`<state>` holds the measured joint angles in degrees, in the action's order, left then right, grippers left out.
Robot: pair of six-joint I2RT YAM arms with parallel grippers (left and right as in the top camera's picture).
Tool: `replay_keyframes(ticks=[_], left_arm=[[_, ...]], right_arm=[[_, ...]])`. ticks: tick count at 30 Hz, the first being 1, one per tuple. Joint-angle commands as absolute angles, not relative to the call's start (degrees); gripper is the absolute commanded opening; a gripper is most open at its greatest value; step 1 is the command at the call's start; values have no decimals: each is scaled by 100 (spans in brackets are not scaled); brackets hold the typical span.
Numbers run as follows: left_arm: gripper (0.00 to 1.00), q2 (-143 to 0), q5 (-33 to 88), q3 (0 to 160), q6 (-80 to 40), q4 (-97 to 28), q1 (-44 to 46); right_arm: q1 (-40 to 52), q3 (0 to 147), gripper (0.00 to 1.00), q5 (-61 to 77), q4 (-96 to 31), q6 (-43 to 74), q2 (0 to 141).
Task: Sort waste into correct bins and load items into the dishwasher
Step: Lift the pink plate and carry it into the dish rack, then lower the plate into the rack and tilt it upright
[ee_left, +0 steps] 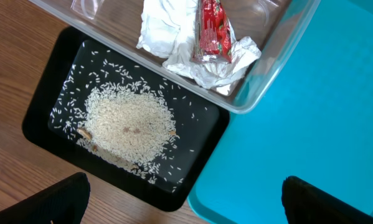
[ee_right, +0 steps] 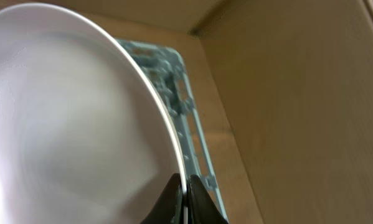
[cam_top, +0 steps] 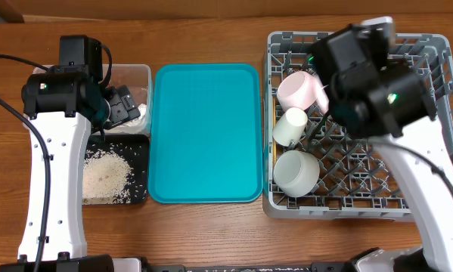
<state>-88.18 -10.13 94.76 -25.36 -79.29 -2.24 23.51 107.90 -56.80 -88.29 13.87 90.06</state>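
My right gripper should move down toward the rack's empty wires beside the cups and release the plate's rim, as the cups and bowl (cam_top: 296, 172) fill only one side of the rack.
My right gripper (ee_right: 185, 186) is shut on the rim of the round pale plate (ee_right: 68, 124), held on edge over the grey dish rack (cam_top: 430, 198), which also shows in the right wrist view (ee_right: 181, 102). In the rack sit the pale pink cup (cam_top: 300, 91), the small white cup (cam_top: 290, 126) and the white bowl (cam_top: 296, 172). My left gripper (ee_left: 186, 202) is open and empty above the black tray (ee_left: 202, 140) of rice (ee_left: 127, 118). The clear tub (ee_left: 261, 81) holds crumpled tissue (ee_left: 170, 28) and the red wrapper (ee_left: 212, 28). Chopsticks are out of view.
The teal serving tray (cam_top: 206, 132) lies between the bins and the rack. The clear tub (cam_top: 139, 74) stands behind the black tray (cam_top: 139, 151) at the table's left. A wall rises just behind the rack.
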Motion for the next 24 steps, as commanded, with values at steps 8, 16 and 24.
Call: replay_keyframes(ticks=[8, 16, 24], left_arm=[[100, -8840, -1050, 9531, -2554, -7924, -222], [100, -8840, -1050, 9531, -2554, -7926, -222], [100, -8840, -1050, 9531, -2554, -7924, -222]], right_arm=[[1310, 10112, 4, -5129, -8646, 1824, 9441], [1404, 10055, 4, -4742, -8624, 1804, 9996], [1420, 10053, 4, -4630, -8573, 1804, 10248]])
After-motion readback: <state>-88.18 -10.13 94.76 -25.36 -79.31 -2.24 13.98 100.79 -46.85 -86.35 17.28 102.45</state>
